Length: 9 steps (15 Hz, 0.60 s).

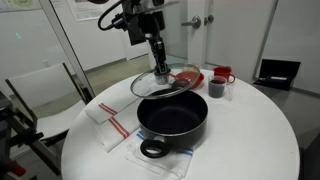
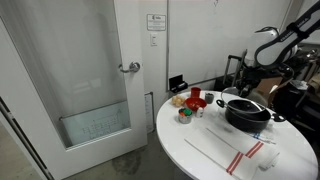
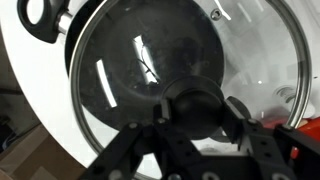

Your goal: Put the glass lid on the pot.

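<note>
The lid hangs off-centre above the pot's far rim. My gripper will next shift toward the loop handle, lower the lid onto the open pot (image 1: 173,116) (image 3: 148,62) and let go of the knob.
My gripper (image 1: 160,68) is shut on the dark centre knob of the glass lid (image 1: 150,84) and holds the lid tilted just above the far rim of the pot (image 1: 172,119). The pot is wide, black and shallow, with a loop handle toward the camera. In the wrist view the jaws (image 3: 196,108) clamp the knob, the glass lid (image 3: 120,70) fills the frame and the pot's handle (image 3: 40,15) shows at top left. In an exterior view the gripper (image 2: 247,88) hovers over the pot (image 2: 247,113).
The round white table (image 1: 250,140) also carries a red bowl (image 1: 190,76), a red mug (image 1: 222,74), a small dark cup (image 1: 216,88) and white cloths with red stripes (image 1: 108,122). A chair (image 1: 278,72) stands to the left of the table. A glass door (image 2: 90,80) stands nearby.
</note>
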Tool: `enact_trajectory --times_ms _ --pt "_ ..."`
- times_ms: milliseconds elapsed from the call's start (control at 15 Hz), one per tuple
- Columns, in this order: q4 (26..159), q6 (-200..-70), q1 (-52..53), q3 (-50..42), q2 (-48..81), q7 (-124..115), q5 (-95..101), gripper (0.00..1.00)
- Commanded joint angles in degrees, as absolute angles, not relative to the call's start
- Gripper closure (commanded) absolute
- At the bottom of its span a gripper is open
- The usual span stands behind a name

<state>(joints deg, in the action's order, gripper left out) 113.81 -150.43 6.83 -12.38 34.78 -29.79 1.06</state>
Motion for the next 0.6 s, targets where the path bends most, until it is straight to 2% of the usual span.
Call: enact_trajectory --times_ms 0,533 --pt "115.0 -150.4 4.5 -13.2 33.3 -30.6 -0.8 0.74" --pt "114.2 -150.6 -0.1 -12.5 35.6 -29.8 -4.8 0.74"
